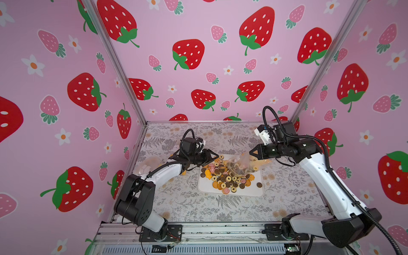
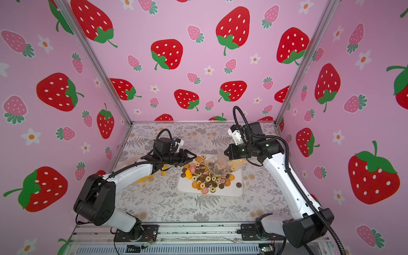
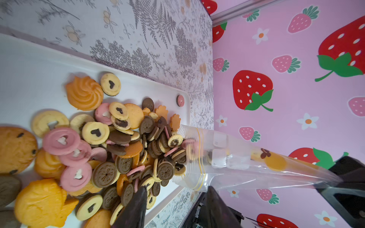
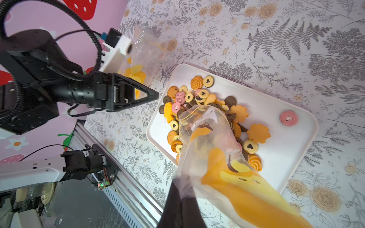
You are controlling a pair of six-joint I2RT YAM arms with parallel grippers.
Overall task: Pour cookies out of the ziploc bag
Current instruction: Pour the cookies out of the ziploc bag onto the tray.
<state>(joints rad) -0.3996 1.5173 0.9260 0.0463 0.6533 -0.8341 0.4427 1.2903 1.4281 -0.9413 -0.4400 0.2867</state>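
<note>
My right gripper carries the nearly emptied bag off the tray (image 1: pixel 254 189) and outward to release it next. The table's bare far corner nearest my right gripper lies outward of the bag.
The cookies (image 1: pixel 225 176) (image 2: pixel 207 178) lie heaped on a white tray (image 1: pixel 254 189) (image 2: pixel 234 192) mid-table, round ones in tan, orange, brown and pink (image 3: pixel 118 148) (image 4: pixel 197 98). The clear ziploc bag (image 1: pixel 242 164) (image 2: pixel 220 165) (image 3: pixel 237 163) (image 4: pixel 213 142) slants mouth-down onto the heap, with a few cookies still near its mouth. My right gripper (image 1: pixel 250 152) (image 2: pixel 225 152) (image 4: pixel 181 185) is shut on the bag's raised bottom end. At the tray's left edge my left gripper (image 1: pixel 213 157) (image 2: pixel 191 159) (image 3: pixel 178 189) (image 4: pixel 156 94) stands open, holding nothing.
One brown cookie (image 1: pixel 259 185) and one pink cookie (image 4: pixel 288 117) lie apart on the tray (image 4: pixel 286 148) (image 3: pixel 29 79). A second clear bag (image 1: pixel 145 167) (image 4: pixel 144 49) lies by the left wall, behind my left arm. Strawberry-print walls close three sides; a metal rail (image 1: pixel 209 231) runs along the front.
</note>
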